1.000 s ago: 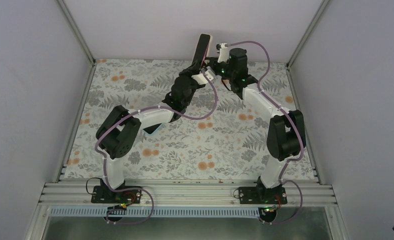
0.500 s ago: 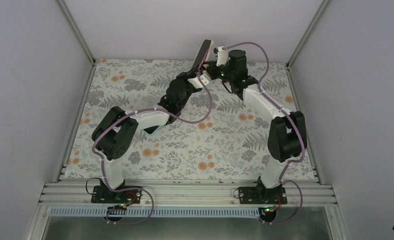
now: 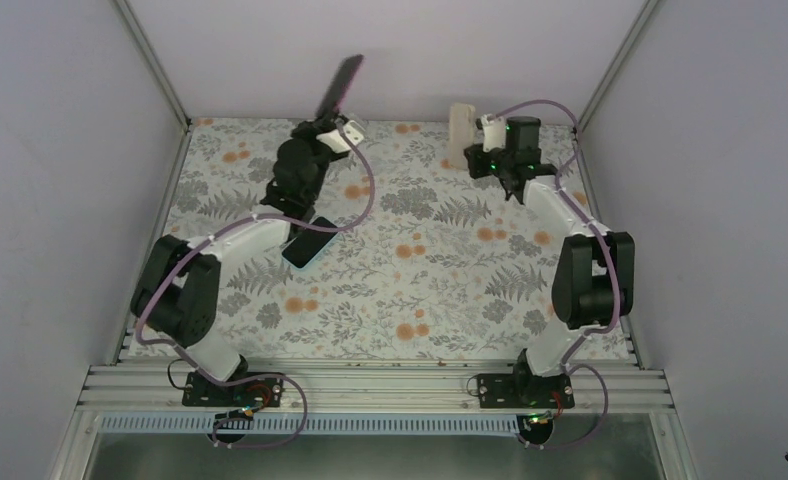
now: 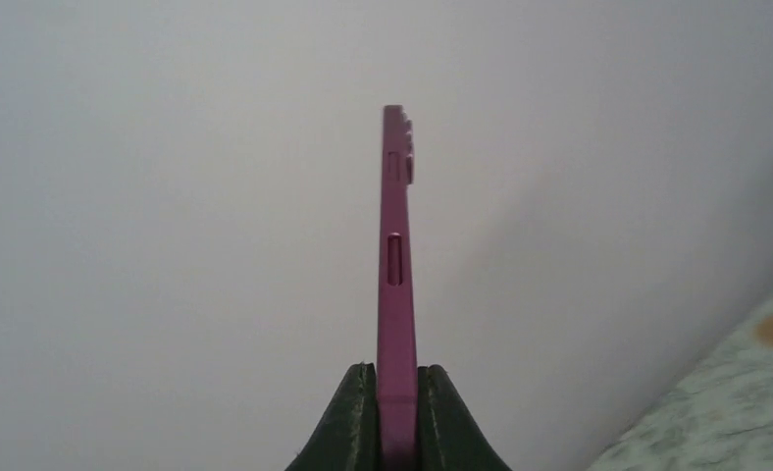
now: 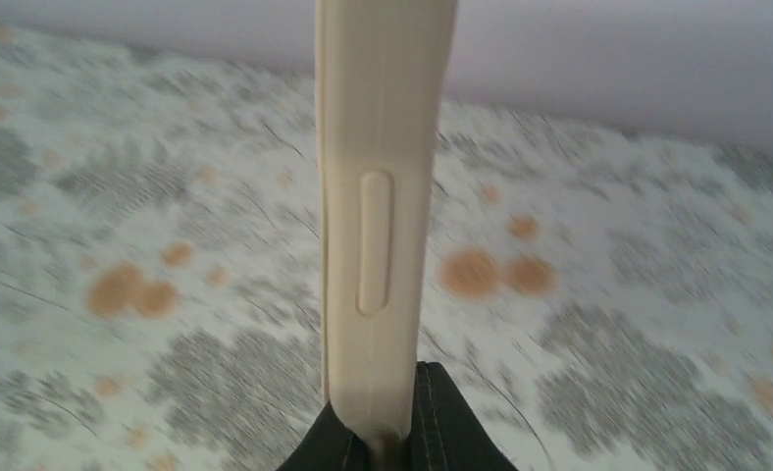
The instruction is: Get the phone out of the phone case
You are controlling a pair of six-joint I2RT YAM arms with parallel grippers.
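My right gripper draws back and down next, tipping the empty case flat, then releases it. The clear mat between orange flowers (image 3: 437,247) lies below and back of it.
A magenta phone (image 3: 338,85) is pinched at its lower end by my left gripper (image 3: 322,122), which holds it up in the air in front of the back wall. The left wrist view shows the phone (image 4: 397,275) edge-on between the shut fingers (image 4: 355,422). Apart from it, the cream phone case (image 3: 459,135) stands upright at the back right, with my right gripper (image 3: 473,155) shut on its lower end. In the right wrist view the case (image 5: 378,196) rises from the gripper (image 5: 392,437) above the floral mat. Phone and case are well separated.
A dark flat phone-like slab (image 3: 310,243) lies on the floral mat (image 3: 420,290) beside my left forearm. Grey walls with aluminium posts (image 3: 155,65) enclose the table on three sides. The arm bases sit on the rail (image 3: 370,385) at the near edge.
The two grippers were together at the back centre on the cased phone. Now my left arm has swung left with the magenta phone, and my right arm has drawn right with the case.
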